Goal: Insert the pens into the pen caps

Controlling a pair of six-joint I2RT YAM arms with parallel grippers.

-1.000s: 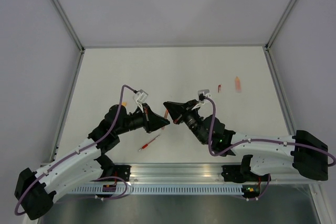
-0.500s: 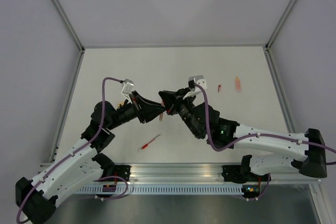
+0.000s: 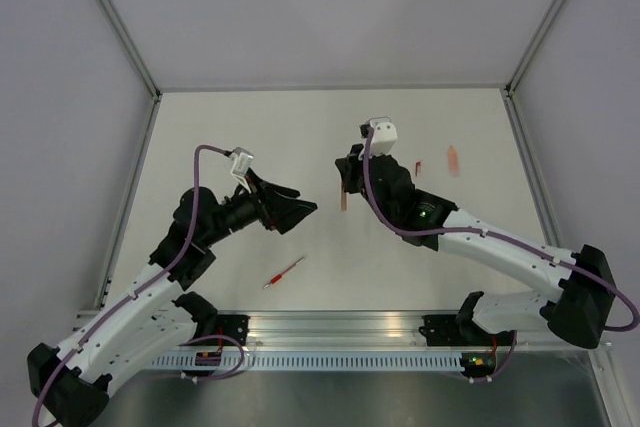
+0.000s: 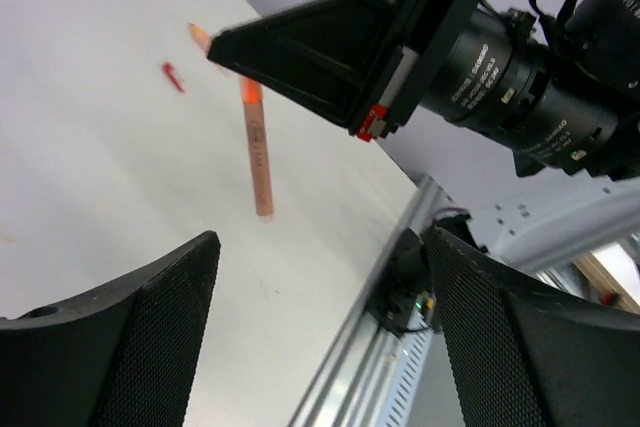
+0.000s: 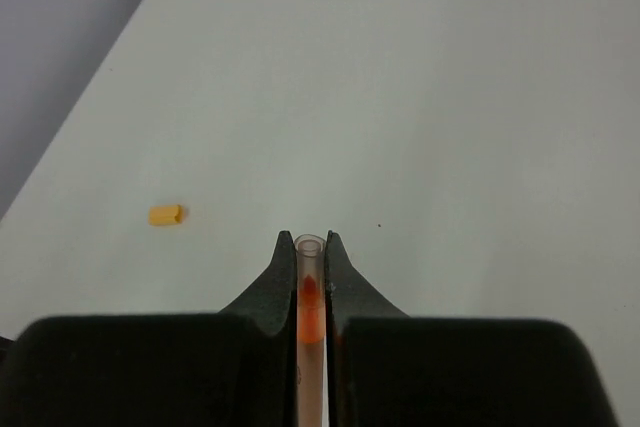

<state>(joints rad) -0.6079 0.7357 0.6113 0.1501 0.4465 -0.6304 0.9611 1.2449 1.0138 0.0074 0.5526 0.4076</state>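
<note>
I will next lower my right gripper to the bare middle of the tabletop and let go of the pale orange pen, because its tip is already inside the clear cap.
My right gripper is shut on a pale orange pen whose orange tip sits inside a clear, pale pen cap. From the top the pen hangs below the right gripper, above the table's middle. My left gripper stands open and empty just left of it. In the left wrist view the left gripper faces the hanging pen, apart from it. A red pen lies near the front edge. A small red cap and a pale orange piece lie at the right.
A short yellow-orange cap lies on the white table at the left of the right wrist view. The front rail and the arm bases run along the near edge. Grey walls close the table's back and sides.
The left gripper opened, let go of the pen and drew back to the left. The right gripper moved toward the back and to the right, carrying the pen.
</note>
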